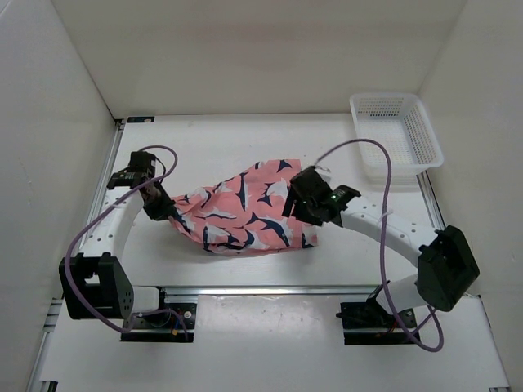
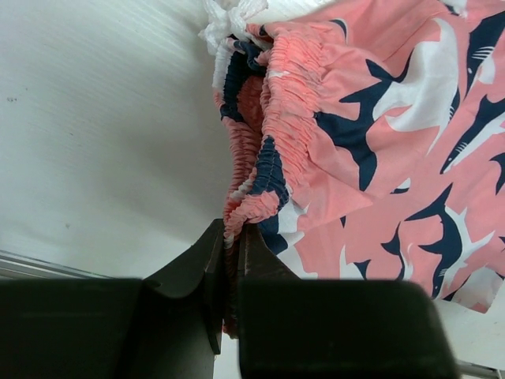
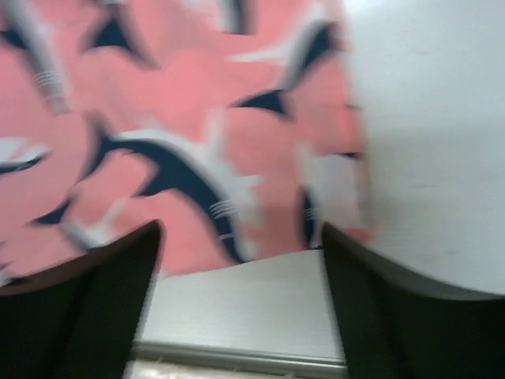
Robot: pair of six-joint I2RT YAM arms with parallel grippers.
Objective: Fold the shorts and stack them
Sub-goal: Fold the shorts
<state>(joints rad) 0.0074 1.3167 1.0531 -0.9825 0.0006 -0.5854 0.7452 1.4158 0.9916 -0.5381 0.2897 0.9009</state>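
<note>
The shorts' hem end [image 1: 297, 232] lies to my left gripper's right in the top view. My left gripper lifts and carries the waistband over it next, then releases it.
The coral-pink shorts [image 1: 245, 208] with navy and white fish shapes lie spread in the middle of the table. My left gripper [image 1: 163, 208] is shut on the gathered elastic waistband at the shorts' left end; in the left wrist view the waistband [image 2: 260, 158] runs down between the closed fingers [image 2: 233, 260]. My right gripper [image 1: 304, 206] is open above the shorts' right end. In the right wrist view the blurred shorts [image 3: 181, 134] fill the upper left, and their hem edge lies just beyond the empty gap between the fingers [image 3: 241, 260].
A white plastic mesh basket [image 1: 396, 135] stands at the far right corner of the table. White walls close in the left, back and right. An aluminium rail [image 1: 261, 290] runs along the near table edge by the arm bases.
</note>
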